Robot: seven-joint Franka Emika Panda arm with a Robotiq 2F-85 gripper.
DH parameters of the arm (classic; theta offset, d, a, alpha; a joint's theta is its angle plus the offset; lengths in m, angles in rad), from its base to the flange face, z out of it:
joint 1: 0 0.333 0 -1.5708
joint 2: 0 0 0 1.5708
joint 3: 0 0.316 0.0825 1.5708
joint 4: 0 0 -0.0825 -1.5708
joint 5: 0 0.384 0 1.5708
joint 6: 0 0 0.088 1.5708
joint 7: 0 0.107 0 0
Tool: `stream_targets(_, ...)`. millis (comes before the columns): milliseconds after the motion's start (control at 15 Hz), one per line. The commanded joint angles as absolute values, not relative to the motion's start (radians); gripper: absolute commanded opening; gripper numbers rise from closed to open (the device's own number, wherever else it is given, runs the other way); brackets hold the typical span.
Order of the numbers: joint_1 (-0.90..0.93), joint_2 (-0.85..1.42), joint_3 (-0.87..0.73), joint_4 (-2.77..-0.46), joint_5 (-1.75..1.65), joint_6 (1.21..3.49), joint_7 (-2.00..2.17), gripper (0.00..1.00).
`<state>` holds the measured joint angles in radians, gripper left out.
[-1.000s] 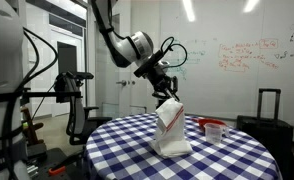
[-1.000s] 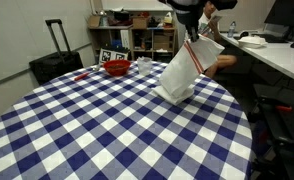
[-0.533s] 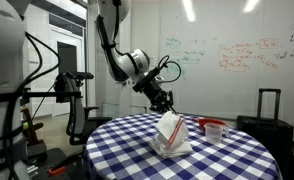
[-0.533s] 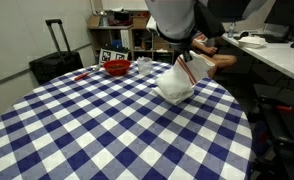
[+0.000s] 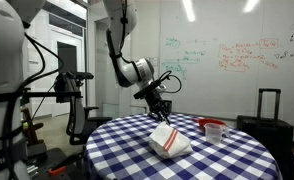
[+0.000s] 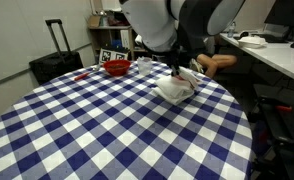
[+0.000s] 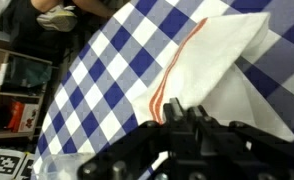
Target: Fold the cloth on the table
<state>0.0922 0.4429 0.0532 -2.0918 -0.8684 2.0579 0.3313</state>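
Next, my gripper tilts more upright, lowers the cloth's raised upper end onto the bunched folds and releases it there, since the folds lie below my gripper.
The white cloth (image 5: 169, 140) with a thin red stripe lies bunched and folded over on the checked table (image 5: 222, 158), near the edge on my arm's side. It also shows in an exterior view (image 6: 175, 88) and in the wrist view (image 7: 222, 55). My gripper (image 5: 160, 108) is low over the cloth's end, also seen in an exterior view (image 6: 179, 72). In the wrist view my gripper (image 7: 167, 108) has its fingers pressed together on the cloth's edge beside the red stripe. The table (image 6: 87, 130) (image 7: 102, 70) is blue-and-white gingham.
A red bowl (image 6: 116, 68) and a clear cup (image 6: 143, 63) stand at the table's edge; both exterior views show the bowl (image 5: 211, 125). A black suitcase (image 6: 55, 58), shelves (image 6: 137, 38) and a person's legs (image 6: 220, 61) lie beyond the table.
My gripper has come down toward the table with the cloth. The cloth went from hanging upright to lying folded over on itself.
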Motion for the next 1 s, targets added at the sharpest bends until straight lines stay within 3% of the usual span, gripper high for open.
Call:
stream_targets(0,0.08,0.478,0.082,-2.01,-0.678,2.118,0.259,0.02)
stream_targets(400,0.123,0.534,0.058,-1.935,-0.503,2.234,0.241,0.02)
stream_targets(933,0.142,0.604,-0.076,-1.917,-0.578,2.267,0.266,0.02)
